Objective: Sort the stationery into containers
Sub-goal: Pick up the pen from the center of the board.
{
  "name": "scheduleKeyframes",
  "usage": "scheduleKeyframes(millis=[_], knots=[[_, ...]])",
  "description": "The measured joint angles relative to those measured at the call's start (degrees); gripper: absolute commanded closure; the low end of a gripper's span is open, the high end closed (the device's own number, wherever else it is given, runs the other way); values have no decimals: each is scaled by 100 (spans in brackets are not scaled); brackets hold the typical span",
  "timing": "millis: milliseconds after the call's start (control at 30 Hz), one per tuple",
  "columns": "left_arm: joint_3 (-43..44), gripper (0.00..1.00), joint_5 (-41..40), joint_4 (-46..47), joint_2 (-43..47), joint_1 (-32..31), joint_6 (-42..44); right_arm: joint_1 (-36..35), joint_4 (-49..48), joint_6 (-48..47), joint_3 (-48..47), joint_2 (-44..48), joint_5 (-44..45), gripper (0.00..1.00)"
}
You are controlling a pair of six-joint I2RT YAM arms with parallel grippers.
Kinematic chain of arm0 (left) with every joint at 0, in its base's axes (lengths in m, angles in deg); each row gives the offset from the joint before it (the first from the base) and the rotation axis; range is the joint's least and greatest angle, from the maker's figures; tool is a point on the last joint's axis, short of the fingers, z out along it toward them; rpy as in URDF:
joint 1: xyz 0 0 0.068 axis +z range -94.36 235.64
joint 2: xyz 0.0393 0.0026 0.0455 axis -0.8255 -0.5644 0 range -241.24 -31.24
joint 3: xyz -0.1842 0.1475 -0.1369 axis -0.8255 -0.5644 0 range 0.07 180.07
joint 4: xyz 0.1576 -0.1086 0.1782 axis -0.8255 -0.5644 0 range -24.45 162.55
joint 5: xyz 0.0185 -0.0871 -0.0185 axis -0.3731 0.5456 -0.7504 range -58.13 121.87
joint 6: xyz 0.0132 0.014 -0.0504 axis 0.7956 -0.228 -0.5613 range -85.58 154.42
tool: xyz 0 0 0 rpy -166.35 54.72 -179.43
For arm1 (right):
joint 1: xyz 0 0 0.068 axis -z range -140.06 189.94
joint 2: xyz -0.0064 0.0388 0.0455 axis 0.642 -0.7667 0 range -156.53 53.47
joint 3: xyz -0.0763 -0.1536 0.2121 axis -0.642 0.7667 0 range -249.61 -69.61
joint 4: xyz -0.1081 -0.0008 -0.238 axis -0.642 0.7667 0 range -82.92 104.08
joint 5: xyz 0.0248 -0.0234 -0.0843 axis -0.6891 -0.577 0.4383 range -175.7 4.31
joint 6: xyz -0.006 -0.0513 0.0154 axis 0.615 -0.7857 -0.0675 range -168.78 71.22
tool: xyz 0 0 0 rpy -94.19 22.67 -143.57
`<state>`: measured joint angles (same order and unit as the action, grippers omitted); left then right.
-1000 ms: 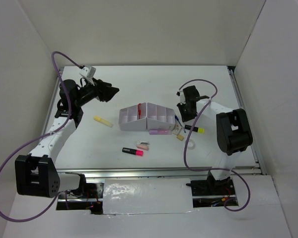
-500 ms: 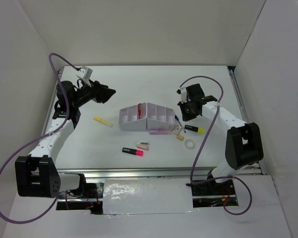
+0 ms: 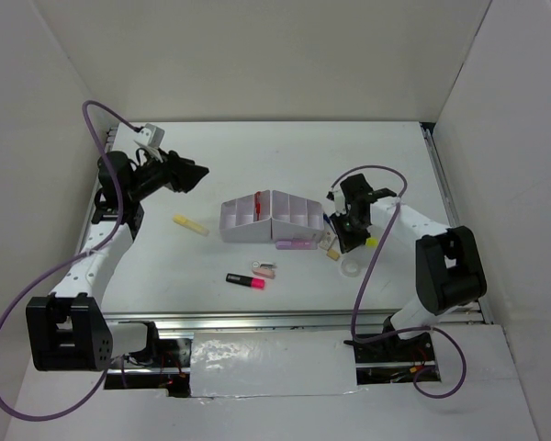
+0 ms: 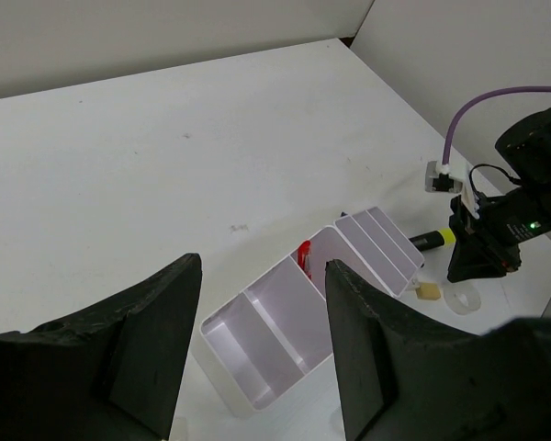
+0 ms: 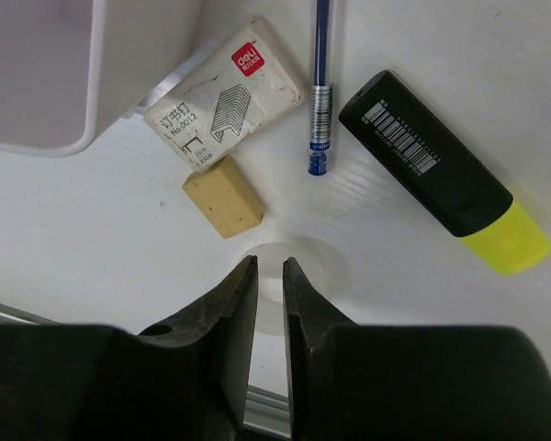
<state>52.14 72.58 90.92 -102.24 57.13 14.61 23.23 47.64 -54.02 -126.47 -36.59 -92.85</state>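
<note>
My right gripper opens and moves outward from the ring next, its fingers straddling the blue pen's near end (image 5: 319, 152), which sticks out past the staples box.
My right gripper (image 5: 268, 265) hangs low over the clear tape ring (image 5: 317, 266), its jaws a narrow slit apart. The tips sit at the ring's left rim, and I cannot tell whether they pinch it. Beside it lie the tan eraser (image 5: 222, 196), the blue pen (image 5: 321, 92) and the black-yellow highlighter (image 5: 436, 170). The white organiser (image 3: 274, 219) holds a red item (image 3: 257, 202). A purple marker (image 3: 297, 244), pink eraser (image 3: 264, 269), black-pink highlighter (image 3: 246, 279) and cream stick (image 3: 190, 224) lie around it. My left gripper (image 3: 195, 175) is open and empty, held in the air at the far left.
A small staples box (image 5: 225, 106) leans against the organiser's right end. White walls close the table on three sides. A metal rail (image 3: 303, 317) runs along the near edge. The right arm's purple cable (image 3: 372, 170) loops above the ring.
The right gripper has come down and nearer, from beside the organiser's right end to the tape ring, its jaws narrower. The left arm has drawn back slightly to the left.
</note>
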Motion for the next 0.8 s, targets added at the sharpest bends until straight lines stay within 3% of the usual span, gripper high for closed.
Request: scheduleKeyframes(millis=[133,333,800], knots=[[-70,32,2,-2,0,-2,-11,-17,59,101,-46,-140,155,71],[-85,31,0,-44,-2,-2,-2,11,85,286,-389,-743,334,58],[-85,31,-7,-44,-118,-2,0,157,192,308,-1132,-1596,358,64]])
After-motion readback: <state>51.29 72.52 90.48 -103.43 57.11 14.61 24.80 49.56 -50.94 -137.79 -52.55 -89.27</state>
